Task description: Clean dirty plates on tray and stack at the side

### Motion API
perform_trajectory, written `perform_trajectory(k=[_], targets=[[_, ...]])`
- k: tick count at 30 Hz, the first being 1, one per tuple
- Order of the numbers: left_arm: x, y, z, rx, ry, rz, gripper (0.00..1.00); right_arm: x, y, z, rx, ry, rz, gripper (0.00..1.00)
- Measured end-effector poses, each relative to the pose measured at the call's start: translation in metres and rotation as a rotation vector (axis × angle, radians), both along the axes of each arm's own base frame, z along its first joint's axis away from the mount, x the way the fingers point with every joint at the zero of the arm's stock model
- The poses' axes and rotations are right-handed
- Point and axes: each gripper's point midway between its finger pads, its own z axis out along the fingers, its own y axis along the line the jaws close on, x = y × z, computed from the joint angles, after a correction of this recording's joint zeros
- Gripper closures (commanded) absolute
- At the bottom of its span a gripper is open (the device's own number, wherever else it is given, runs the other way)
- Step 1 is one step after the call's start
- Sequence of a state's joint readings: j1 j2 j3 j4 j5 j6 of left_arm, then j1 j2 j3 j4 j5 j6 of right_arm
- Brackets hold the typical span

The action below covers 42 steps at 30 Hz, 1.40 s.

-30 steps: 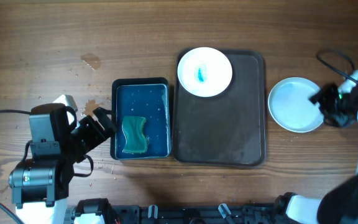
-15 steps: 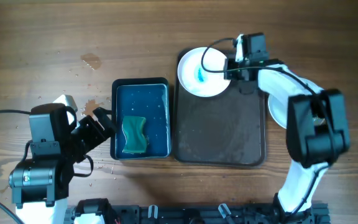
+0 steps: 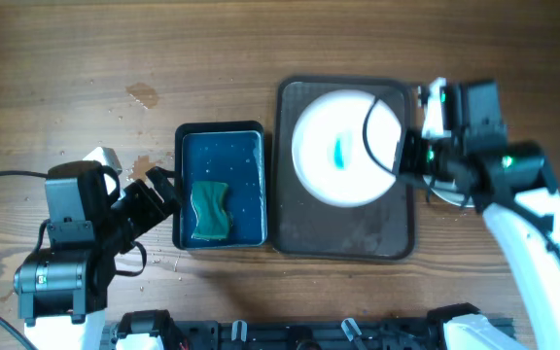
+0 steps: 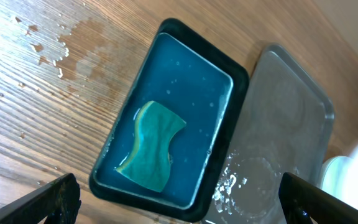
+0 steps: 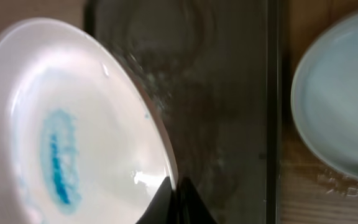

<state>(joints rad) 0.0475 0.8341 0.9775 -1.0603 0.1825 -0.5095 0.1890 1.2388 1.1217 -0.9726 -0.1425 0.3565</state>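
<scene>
My left gripper moves down and to the right in the overhead view onto the green sponge in the basin [image 3: 211, 210] next, since the plate has a blue smear.
A white plate [image 3: 343, 146] with a blue smear hangs tilted above the dark brown tray [image 3: 343, 233]. My right gripper [image 3: 403, 156] is shut on its right rim. In the right wrist view the fingertips [image 5: 176, 199] pinch the edge of that plate [image 5: 73, 143], with the tray [image 5: 229, 93] below. A second plate [image 5: 340, 93], clean, lies on the table right of the tray; overhead my right arm mostly hides it. My left gripper [image 3: 158, 187] hovers open and holds nothing, left of the basin.
A blue basin [image 3: 220, 156] of water stands left of the tray, with a green sponge [image 3: 210, 209] in its near half. In the left wrist view the basin [image 4: 185, 93] and sponge [image 4: 151, 146] lie between my open fingers. Water spots mark the wood [image 3: 142, 94].
My right arm swung from the side plate to the smeared plate at the tray's far corner, shut on its rim, lifted it and carried it toward the tray's middle. The left arm stayed still.
</scene>
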Motion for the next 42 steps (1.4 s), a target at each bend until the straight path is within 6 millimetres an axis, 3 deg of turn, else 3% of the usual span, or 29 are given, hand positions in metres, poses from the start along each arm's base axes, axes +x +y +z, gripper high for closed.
perform_trajectory(k=[3, 4, 6, 8, 10, 13, 15, 16, 17, 19, 22, 25, 27, 29, 30, 32, 34, 35, 37, 38, 42], targets=[[0.003, -0.007, 0.003, -0.033, -0.015, -0.027, 0.06, -0.006, 0.0, -0.092, 0.026, 0.064, -0.063, 0.96], [0.002, -0.009, 0.001, -0.037, -0.001, -0.04, 0.09, -0.006, 0.0, -0.113, 0.031, 0.048, -0.065, 0.96], [-0.001, -0.017, -0.011, -0.027, 0.066, -0.094, 0.16, -0.016, -0.002, -0.135, 0.026, 0.056, -0.058, 0.7], [0.0, -0.027, -0.031, -0.001, 0.16, -0.156, 0.28, -0.012, -0.001, -0.134, 0.015, 0.028, -0.024, 0.63], [0.004, -0.04, -0.061, 0.033, 0.272, -0.226, 0.29, -0.015, -0.002, -0.135, -0.002, 0.035, 0.005, 0.62], [0.002, -0.049, -0.126, 0.113, 0.508, -0.248, 0.36, -0.029, -0.003, -0.135, -0.017, 0.098, 0.024, 0.62], [0.013, -0.049, -0.161, 0.159, 0.584, -0.22, 0.69, -0.032, 0.001, -0.125, 0.008, 0.101, 0.036, 0.62], [0.02, -0.049, -0.175, 0.167, 0.6, -0.204, 0.92, -0.032, 0.004, -0.12, 0.029, 0.089, 0.046, 0.62], [0.028, -0.049, -0.194, 0.177, 0.62, -0.195, 0.96, -0.031, 0.006, -0.118, 0.037, 0.085, 0.05, 0.63], [0.034, -0.052, -0.208, 0.17, 0.626, -0.196, 0.96, -0.033, 0.007, -0.118, 0.046, 0.092, 0.054, 0.63], [0.032, -0.053, -0.208, 0.172, 0.636, -0.199, 0.96, -0.037, 0.008, -0.119, 0.05, 0.112, 0.055, 0.56], [0.024, -0.049, -0.189, 0.193, 0.696, -0.216, 0.96, -0.046, 0.002, -0.123, 0.048, 0.17, -0.021, 0.52], [0.034, -0.051, -0.162, 0.192, 0.651, -0.221, 0.96, -0.043, -0.001, -0.126, 0.043, 0.175, -0.071, 0.49], [0.053, -0.056, -0.117, 0.177, 0.52, -0.221, 0.96, -0.037, -0.001, -0.137, 0.034, 0.194, -0.075, 0.46], [0.056, -0.057, -0.105, 0.172, 0.484, -0.222, 0.96, -0.035, -0.001, -0.143, 0.027, 0.198, -0.067, 0.46], [0.064, -0.07, -0.077, 0.143, 0.375, -0.252, 0.96, -0.027, 0.002, -0.161, 0.011, 0.212, -0.016, 0.61], [0.072, -0.102, -0.065, 0.075, 0.286, -0.333, 0.96, -0.021, 0.005, -0.174, 0.009, 0.225, 0.02, 0.9], [0.074, -0.122, -0.062, 0.047, 0.251, -0.388, 0.96, -0.013, 0.007, -0.176, 0.011, 0.204, 0.033, 0.96], [0.079, -0.153, -0.059, 0.013, 0.202, -0.451, 0.96, -0.009, 0.009, -0.178, 0.014, 0.198, 0.043, 0.96], [0.085, -0.178, -0.061, -0.012, 0.165, -0.491, 0.96, -0.008, 0.009, -0.178, 0.017, 0.197, 0.044, 0.96], [0.085, -0.262, -0.102, -0.069, 0.163, -0.612, 0.96, -0.008, 0.009, -0.178, 0.02, 0.197, 0.046, 0.96]])
